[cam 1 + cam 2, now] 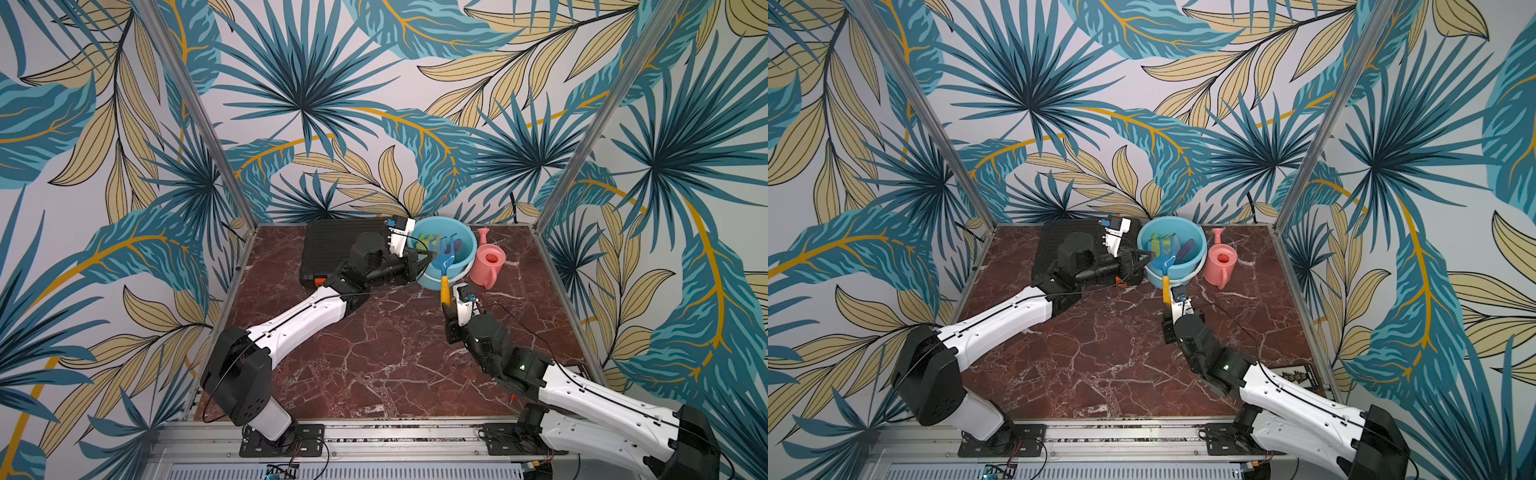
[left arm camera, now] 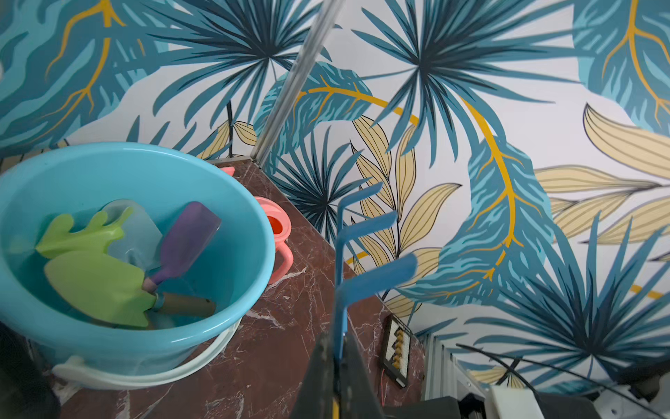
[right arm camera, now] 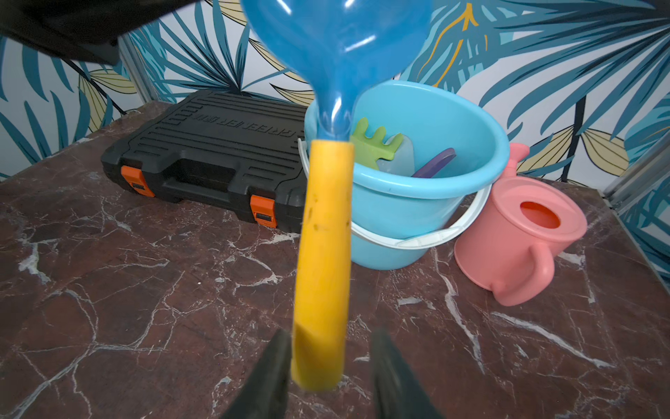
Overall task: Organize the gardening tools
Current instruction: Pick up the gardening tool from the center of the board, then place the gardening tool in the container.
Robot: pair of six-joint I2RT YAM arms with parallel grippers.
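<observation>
The blue fork-rake in my left gripper goes outward past the bucket's near rim next, then down into the bucket's opening (image 1: 1173, 240) (image 2: 139, 237) for release, since other tools lie there.
The blue fork-rake (image 1: 446, 261) (image 1: 1165, 260) with a yellow handle (image 3: 322, 254) hangs in the air at the near rim of the pale blue bucket (image 1: 467, 239) (image 3: 417, 217). My left gripper (image 1: 430, 259) (image 2: 339, 359) is shut on its blue head just below the tines (image 2: 362, 225). My right gripper (image 1: 446, 309) (image 3: 331, 348) is open, its fingers on either side of the handle's end with a gap on one side. Inside the bucket (image 2: 250, 217) lie a green rake (image 2: 83, 232), a green trowel (image 2: 98, 286), a purple shovel (image 2: 188, 235) and a pale blue trowel (image 2: 139, 232).
A pink watering can (image 1: 490, 262) (image 3: 515, 235) stands just right of the bucket. A black case with orange latches (image 1: 332, 249) (image 3: 210, 152) lies left of it, partly under my left arm. The marble table (image 1: 374, 353) ends at metal frame posts and patterned walls.
</observation>
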